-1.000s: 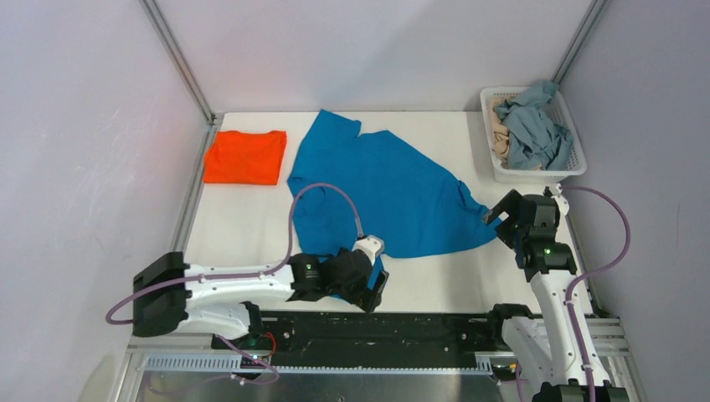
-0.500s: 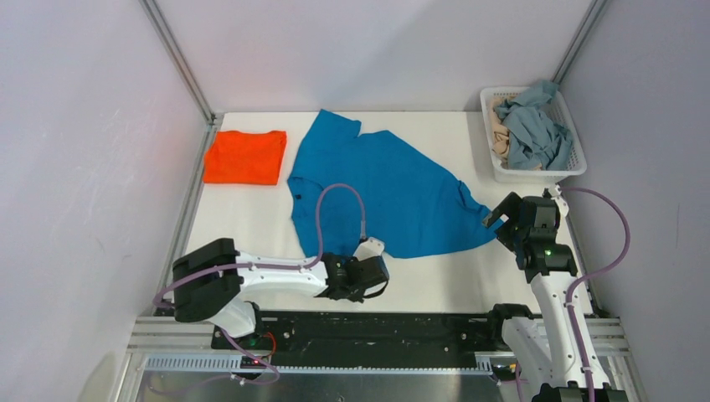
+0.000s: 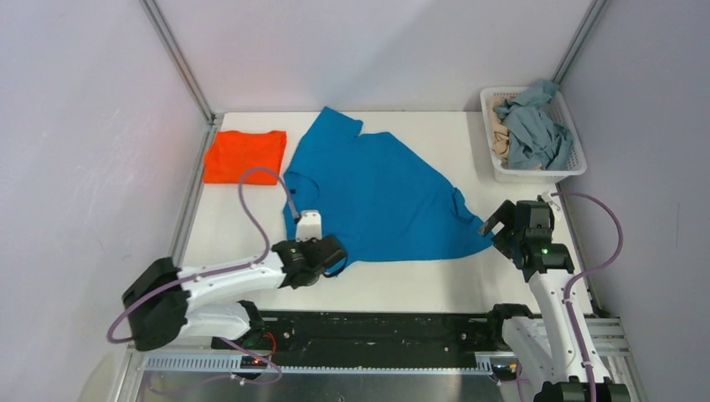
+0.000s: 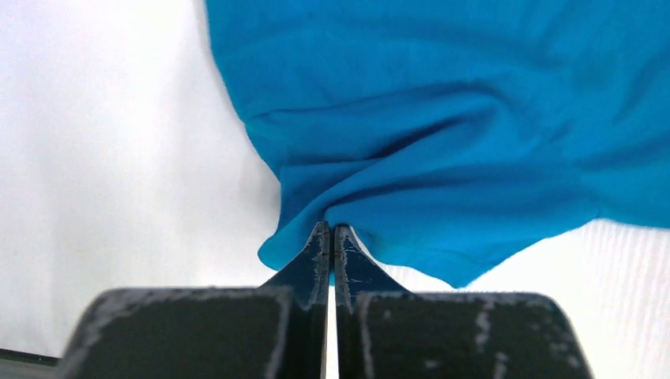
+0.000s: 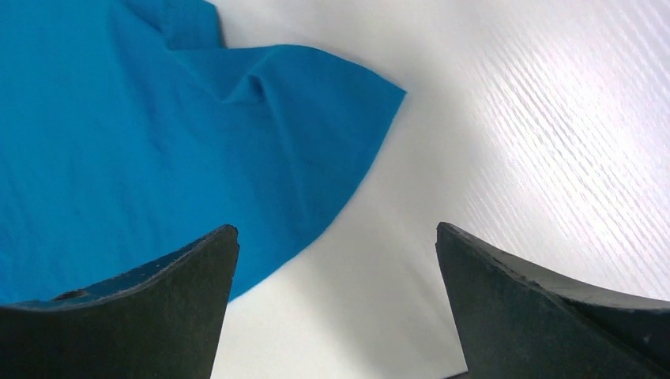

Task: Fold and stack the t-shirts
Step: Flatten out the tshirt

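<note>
Next, my right gripper moves down toward the tabletop, its open fingers around the blue t-shirt's free corner (image 3: 487, 238) (image 5: 393, 99), as my left gripper already holds the t-shirt's other end.
A blue t-shirt (image 3: 381, 193) lies spread across the middle of the table. My left gripper (image 3: 333, 251) is shut on its near left hem, and the cloth (image 4: 442, 158) bunches into folds right at the closed fingertips (image 4: 320, 237). My right gripper (image 3: 494, 228) stands open just off the shirt's near right corner (image 5: 348, 103), nothing between its fingers (image 5: 197, 268). An orange t-shirt (image 3: 245, 156) lies folded at the far left of the table.
A white basket (image 3: 502, 172) at the far right holds crumpled grey-blue and beige garments (image 3: 532, 126). Grey walls with metal posts close in the table on the left, right and back. The black rail runs along the near edge.
My left gripper closed on the blue shirt's near hem and pulled it leftward, drawing the near edge straighter. The right gripper stayed open and dropped slightly nearer.
</note>
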